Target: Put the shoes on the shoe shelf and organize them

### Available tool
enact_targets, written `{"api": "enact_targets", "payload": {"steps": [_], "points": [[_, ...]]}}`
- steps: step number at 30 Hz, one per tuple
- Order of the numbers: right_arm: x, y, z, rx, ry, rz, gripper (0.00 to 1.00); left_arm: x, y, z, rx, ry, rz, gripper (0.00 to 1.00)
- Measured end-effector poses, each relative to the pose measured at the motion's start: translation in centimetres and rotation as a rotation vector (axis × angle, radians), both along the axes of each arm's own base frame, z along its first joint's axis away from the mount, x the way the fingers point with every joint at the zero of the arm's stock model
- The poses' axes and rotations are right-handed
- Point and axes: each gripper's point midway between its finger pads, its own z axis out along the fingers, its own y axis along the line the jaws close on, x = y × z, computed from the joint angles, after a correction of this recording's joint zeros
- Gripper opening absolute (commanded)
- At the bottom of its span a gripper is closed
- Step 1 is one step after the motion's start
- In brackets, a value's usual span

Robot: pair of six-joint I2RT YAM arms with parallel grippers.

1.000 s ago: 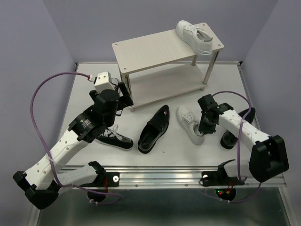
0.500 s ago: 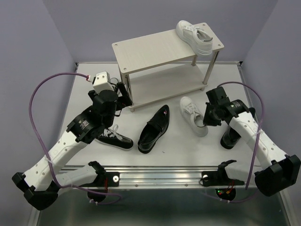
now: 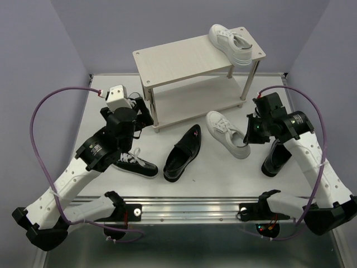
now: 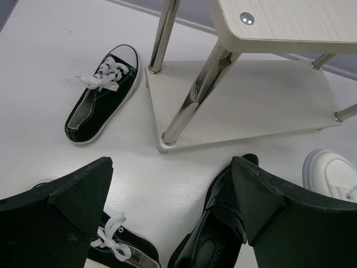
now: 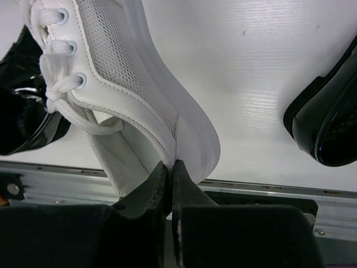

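Observation:
My right gripper moves up and outward next to let go of the white sneaker on the top board (image 3: 199, 54) beside its mate, since that spot is above and outward.
My right gripper (image 3: 250, 139) is shut on the heel collar of a white sneaker (image 3: 226, 133) and holds it off the table in front of the shoe shelf (image 3: 184, 58); the wrist view shows the fingers pinching its collar (image 5: 172, 167). The other white sneaker (image 3: 234, 43) lies on the shelf's top board at the right end. A black loafer (image 3: 183, 153) lies mid-table, a second loafer (image 3: 277, 156) under my right arm. My left gripper (image 4: 170, 215) is open and empty above the table, between a black canvas sneaker (image 3: 135, 163) and the loafer (image 4: 223, 234). Another black canvas sneaker (image 4: 103, 95) lies by the shelf's left leg.
The shelf's lower board (image 4: 251, 106) is bare, and its metal legs (image 4: 198, 95) stand just ahead of my left gripper. A metal rail (image 3: 189, 206) runs along the table's near edge. Walls close in left and right.
My right gripper has lifted the white sneaker off the table and carried it up and back toward the shelf. My left arm has shifted slightly left.

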Motion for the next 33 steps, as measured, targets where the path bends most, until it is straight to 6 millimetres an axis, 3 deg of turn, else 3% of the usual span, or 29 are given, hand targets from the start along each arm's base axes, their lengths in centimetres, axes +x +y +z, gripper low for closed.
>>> {"api": "enact_targets", "payload": {"steps": [9, 15, 24, 28, 33], "points": [[0.0, 3.5, 8.0, 0.184, -0.16, 0.194, 0.01, -0.1, 0.6, 0.1, 0.015, 0.004, 0.023, 0.99], [0.9, 4.9, 12.2, 0.26, -0.266, 0.242, 0.01, -0.1, 0.9, 0.2, 0.013, 0.0, 0.031, 0.99], [7.1, 6.7, 21.0, 0.317, -0.529, 0.212, 0.01, -0.4, 1.3, 0.5, 0.008, -0.007, 0.036, 0.99], [9.7, 6.8, 23.0, 0.334, -0.616, 0.147, 0.01, -0.7, 1.7, 0.8, -0.001, -0.019, 0.045, 0.99], [12.8, 6.8, 23.8, 0.343, -0.676, 0.061, 0.01, -0.9, 2.0, 0.9, -0.003, -0.019, 0.051, 0.99]]}}
